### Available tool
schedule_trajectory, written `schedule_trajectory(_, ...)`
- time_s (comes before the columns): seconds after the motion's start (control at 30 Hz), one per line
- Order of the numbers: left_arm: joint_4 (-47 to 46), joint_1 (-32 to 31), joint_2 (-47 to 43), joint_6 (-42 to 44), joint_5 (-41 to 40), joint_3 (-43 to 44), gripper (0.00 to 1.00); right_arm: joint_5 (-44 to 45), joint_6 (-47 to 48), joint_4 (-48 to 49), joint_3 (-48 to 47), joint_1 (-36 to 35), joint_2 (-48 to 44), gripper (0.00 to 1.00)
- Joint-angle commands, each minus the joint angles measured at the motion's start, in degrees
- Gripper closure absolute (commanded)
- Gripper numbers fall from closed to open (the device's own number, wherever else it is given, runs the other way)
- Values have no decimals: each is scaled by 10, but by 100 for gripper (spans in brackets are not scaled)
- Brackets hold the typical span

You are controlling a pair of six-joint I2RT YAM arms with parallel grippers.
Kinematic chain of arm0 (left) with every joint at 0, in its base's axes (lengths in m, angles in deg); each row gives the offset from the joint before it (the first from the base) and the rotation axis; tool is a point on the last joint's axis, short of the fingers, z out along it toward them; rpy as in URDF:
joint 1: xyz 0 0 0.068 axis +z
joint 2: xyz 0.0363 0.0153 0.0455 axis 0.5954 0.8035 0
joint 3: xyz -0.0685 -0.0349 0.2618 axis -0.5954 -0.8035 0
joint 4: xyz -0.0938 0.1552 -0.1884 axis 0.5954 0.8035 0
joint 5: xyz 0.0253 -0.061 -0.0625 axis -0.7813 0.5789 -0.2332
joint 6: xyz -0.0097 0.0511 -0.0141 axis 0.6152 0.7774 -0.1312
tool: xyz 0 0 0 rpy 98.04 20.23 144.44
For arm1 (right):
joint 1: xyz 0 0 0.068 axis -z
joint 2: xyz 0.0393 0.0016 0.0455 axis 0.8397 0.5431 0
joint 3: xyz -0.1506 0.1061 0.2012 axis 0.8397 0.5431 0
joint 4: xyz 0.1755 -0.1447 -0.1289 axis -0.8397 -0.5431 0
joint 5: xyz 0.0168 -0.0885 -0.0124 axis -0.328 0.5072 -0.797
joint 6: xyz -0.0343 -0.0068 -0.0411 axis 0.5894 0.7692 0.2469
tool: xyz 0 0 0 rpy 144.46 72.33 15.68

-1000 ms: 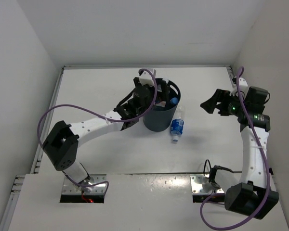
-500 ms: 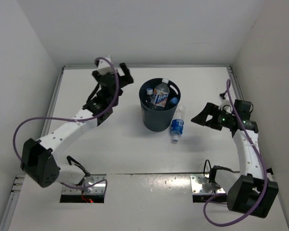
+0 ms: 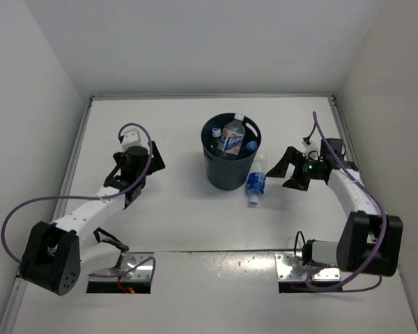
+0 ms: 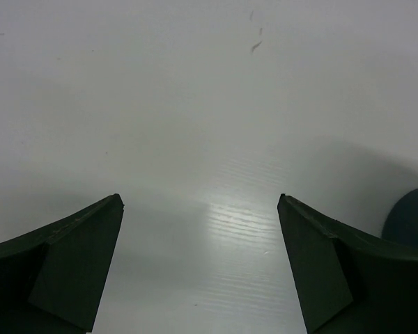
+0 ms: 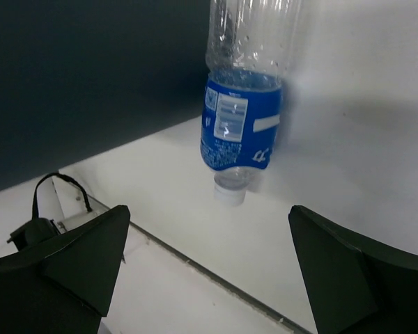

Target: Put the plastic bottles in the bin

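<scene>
The blue-labelled clear bottle's clear far end lies below my right gripper, to its left in the top view and slightly outward, so my gripper needs to lower that way and close on it.
The dark bin stands mid-table and holds a white-blue-labelled bottle; two more caps show beside it inside. A blue-labelled clear bottle lies on the table against the bin's right side, white cap toward the near edge. It shows in the upper middle of the right wrist view, with the bin wall to its left. My right gripper is open and empty, just right of this bottle, jaws facing it. My left gripper is open and empty over bare table left of the bin.
White walls close the table at the back and both sides. The bin's edge shows at the right of the left wrist view. A seam in the table runs near the lying bottle's cap.
My left gripper has pulled back from over the bin to the left and nearer, and a white-blue-labelled bottle now shows in the bin. My right gripper has moved down and left toward the lying bottle.
</scene>
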Motion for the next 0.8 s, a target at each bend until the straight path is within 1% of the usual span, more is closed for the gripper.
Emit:
schedule_trajectory(0.0, -46, 23, -26, 26, 64, -38, 0, 28, -20, 23, -54, -16, 34, 3)
schedule_trajectory(0.1, -99, 39, -34, 47, 103, -87, 0, 35, -31, 30, -73, -32, 82, 5)
schedule_trajectory(0.2, -118, 51, -34, 60, 133, -119, 0, 29, -48, 47, -100, -37, 133, 5)
schedule_trajectory(0.33, -124, 77, -41, 65, 171, -125, 0, 35, -41, 47, -144, -42, 195, 3)
schedule_trajectory(0.37, -124, 82, -41, 65, 178, -125, 0, 35, -41, 47, -152, -47, 209, 1)
schedule_trajectory(0.57, -119, 120, 10, 65, 218, -98, 0, 35, -41, 53, -202, -66, 306, 1)
schedule_trajectory(0.77, -113, 136, 23, 60, 225, -98, 0, 35, -46, 64, -235, -87, 372, 1)
